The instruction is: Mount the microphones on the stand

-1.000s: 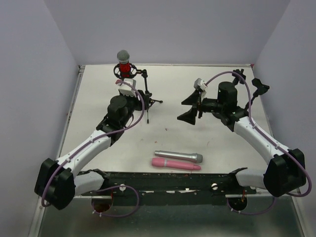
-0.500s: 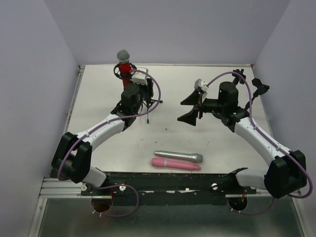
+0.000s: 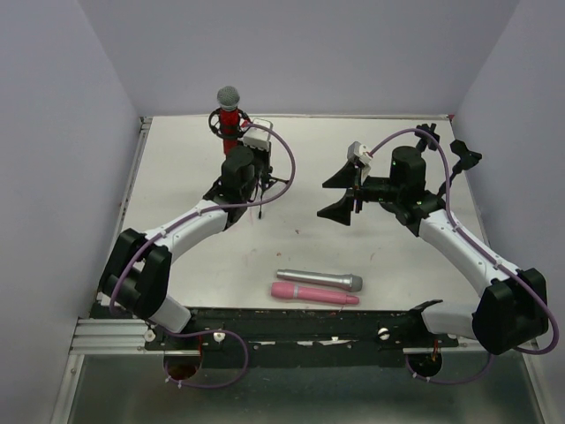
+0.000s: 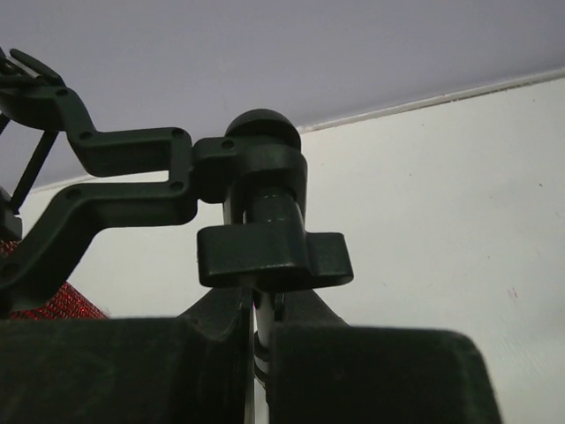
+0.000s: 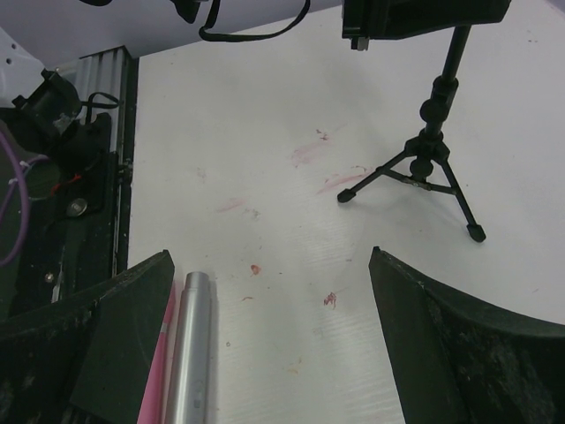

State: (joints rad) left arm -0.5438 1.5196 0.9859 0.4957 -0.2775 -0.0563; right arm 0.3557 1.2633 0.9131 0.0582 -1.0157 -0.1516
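Observation:
I need to carry the stand left in the top view with my left gripper next, and release its pole near the table's bare far corner (image 3: 185, 173), with the red microphone (image 3: 229, 120) clipped.
The glittery red microphone (image 3: 229, 120) with a silver mesh head stands upright in the clip of the black tripod stand (image 3: 275, 181) at the back left. My left gripper (image 3: 258, 170) is shut on the stand's thin pole (image 4: 261, 311), just under its black knob (image 4: 274, 259). A bit of the red microphone (image 4: 66, 306) shows at the left. The silver-grey microphone (image 3: 320, 280) and the pink microphone (image 3: 315, 295) lie side by side near the front edge. My right gripper (image 3: 341, 190) hangs open above the table's middle, holding nothing, with the silver-grey microphone (image 5: 192, 353) below its left finger.
The stand's clip arm (image 4: 115, 168) reaches left from the pole top. Its tripod legs (image 5: 433, 172) spread on the white table. The black front rail (image 3: 309, 322) with cables runs along the near edge. Walls close in on three sides.
My left arm reached farther in and its jaws closed on the stand's pole. The red microphone and stand shifted slightly to the right. The right arm has not moved.

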